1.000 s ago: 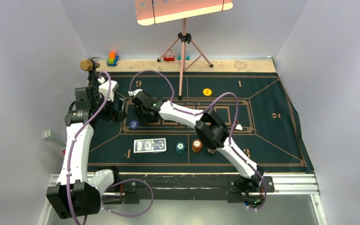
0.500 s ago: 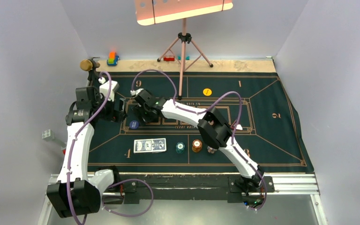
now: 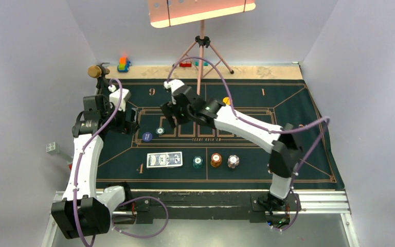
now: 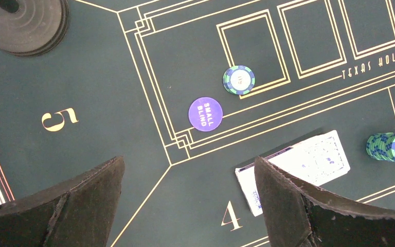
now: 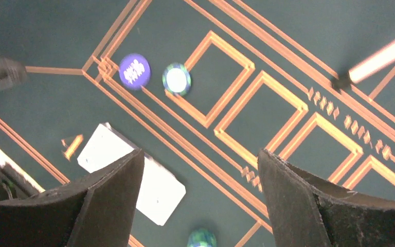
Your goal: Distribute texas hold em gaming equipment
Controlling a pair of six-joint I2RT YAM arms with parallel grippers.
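Note:
My right gripper should draw back and lower onto the top chip of the teal stack (image 3: 198, 160) (image 5: 202, 242), since that stack stands below the gripper and nearer my base.
On the green poker mat (image 3: 308, 108) lie a dark blue "small blind" chip (image 3: 146, 136), a single teal chip (image 3: 160, 130) right of it, a card deck (image 3: 164, 160), and teal (image 3: 198, 162), orange-brown (image 3: 216, 160) and whitish (image 3: 233, 161) chip stacks. A yellow chip (image 3: 227, 101) peeks out behind the right arm. My right gripper (image 3: 171, 119) hovers open and empty above the teal chip (image 5: 177, 78) and the cards (image 5: 108, 149). My left gripper (image 3: 131, 123) is open and empty near the small blind chip (image 4: 205, 113), with the cards (image 4: 308, 157) beside its right finger.
A gold-headed microphone (image 3: 96, 71) with a black base (image 4: 25, 23) stands at the mat's far left corner. Toy blocks (image 3: 124, 64) sit behind it. A tripod stand (image 3: 201, 56) rises at the back centre, close to my right arm.
My right gripper rose and swung back and right from beside the small blind chip, leaving a teal chip on the mat there. The whitish stack is now uncovered. The left arm held still.

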